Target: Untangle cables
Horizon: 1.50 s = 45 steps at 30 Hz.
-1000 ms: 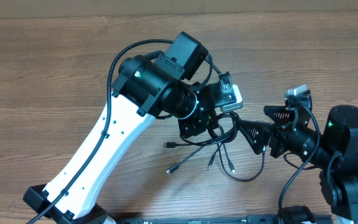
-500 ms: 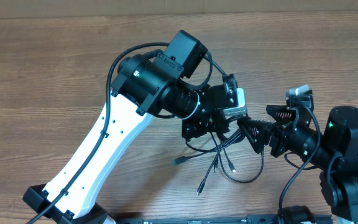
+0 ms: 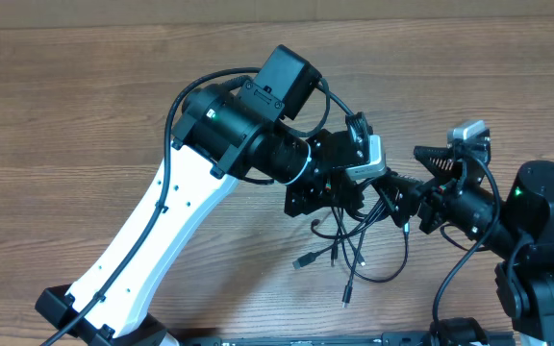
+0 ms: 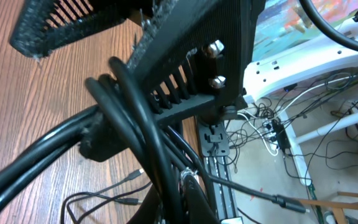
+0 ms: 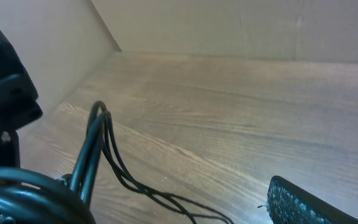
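Note:
My left gripper draws the cables off the open right gripper next, to the bare wood on its left in the overhead view, and releases them there.
The cables (image 3: 354, 252) are thin black cords that hang from my left gripper (image 3: 357, 199) down to the wooden table (image 3: 85, 115), their plug tips fanned out below. In the left wrist view the bunched cables (image 4: 126, 130) rise between my left gripper (image 4: 188, 199) fingers, which are shut on them. There the bunch crosses a ribbed finger (image 4: 185, 81) of my right gripper. My right gripper (image 3: 414, 173) stands open just right of the left one, around the bunch. In the right wrist view the cables (image 5: 114, 155) trail over the wood, apart from one pad (image 5: 309, 202).
A cardboard wall (image 5: 229, 25) closes the far side of the table. A black rail (image 3: 306, 338) runs along the front edge. Past that edge, the left wrist view shows loose wires and white gear (image 4: 278, 124) on the floor.
My left gripper has carried the cables to the right, up against the right gripper. The hanging plug tips have swung down and to the right. The right gripper stays open.

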Available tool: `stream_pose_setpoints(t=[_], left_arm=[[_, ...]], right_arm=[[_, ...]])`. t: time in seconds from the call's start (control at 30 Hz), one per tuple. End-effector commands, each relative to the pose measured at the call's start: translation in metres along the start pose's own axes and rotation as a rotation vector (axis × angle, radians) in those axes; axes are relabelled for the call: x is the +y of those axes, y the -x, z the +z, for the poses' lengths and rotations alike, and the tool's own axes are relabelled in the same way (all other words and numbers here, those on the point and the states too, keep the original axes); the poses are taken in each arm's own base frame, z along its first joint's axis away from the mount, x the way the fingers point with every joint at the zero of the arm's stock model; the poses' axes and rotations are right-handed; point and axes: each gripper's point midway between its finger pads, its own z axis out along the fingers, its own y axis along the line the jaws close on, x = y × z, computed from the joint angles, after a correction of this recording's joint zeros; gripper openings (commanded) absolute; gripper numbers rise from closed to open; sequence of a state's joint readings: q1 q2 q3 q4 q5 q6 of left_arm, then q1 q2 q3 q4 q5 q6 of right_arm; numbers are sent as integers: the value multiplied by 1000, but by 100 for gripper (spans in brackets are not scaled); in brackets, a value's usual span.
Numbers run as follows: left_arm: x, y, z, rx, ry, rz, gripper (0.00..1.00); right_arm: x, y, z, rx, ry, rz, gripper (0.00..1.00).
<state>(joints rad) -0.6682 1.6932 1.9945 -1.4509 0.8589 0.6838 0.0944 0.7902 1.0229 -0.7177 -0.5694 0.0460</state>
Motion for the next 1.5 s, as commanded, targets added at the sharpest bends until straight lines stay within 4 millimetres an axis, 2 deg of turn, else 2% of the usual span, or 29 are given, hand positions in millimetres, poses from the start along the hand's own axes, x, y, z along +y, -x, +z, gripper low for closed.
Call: stream_pose_setpoints(t=[0.0, 0.1, 0.33, 0.6, 0.8, 1.0, 1.37, 1.47], left_arm=[[-21, 11, -4, -37, -46, 46, 4], [-21, 10, -3, -34, -48, 42, 4], [-24, 5, -3, -16, -59, 20, 5], [-32, 4, 1, -1, -82, 19, 4], [-45, 5, 11, 21, -111, 47, 4], [-44, 1, 16, 60, -86, 61, 4], [-42, -1, 16, 69, -75, 63, 4], [-42, -1, 16, 70, -75, 63, 4]], right_arm=[[-3, 12, -3, -42, -32, -20, 93], [-4, 15, -3, -53, -41, -26, 93], [-24, 25, -6, -95, -158, -37, 94], [-22, 43, -8, -168, -162, -75, 94], [-45, 47, -14, -189, -298, -64, 94], [-70, 46, -24, -193, -454, -45, 94], [-99, 36, -39, -167, -639, -19, 96], [-100, 35, -40, -165, -648, -18, 97]])
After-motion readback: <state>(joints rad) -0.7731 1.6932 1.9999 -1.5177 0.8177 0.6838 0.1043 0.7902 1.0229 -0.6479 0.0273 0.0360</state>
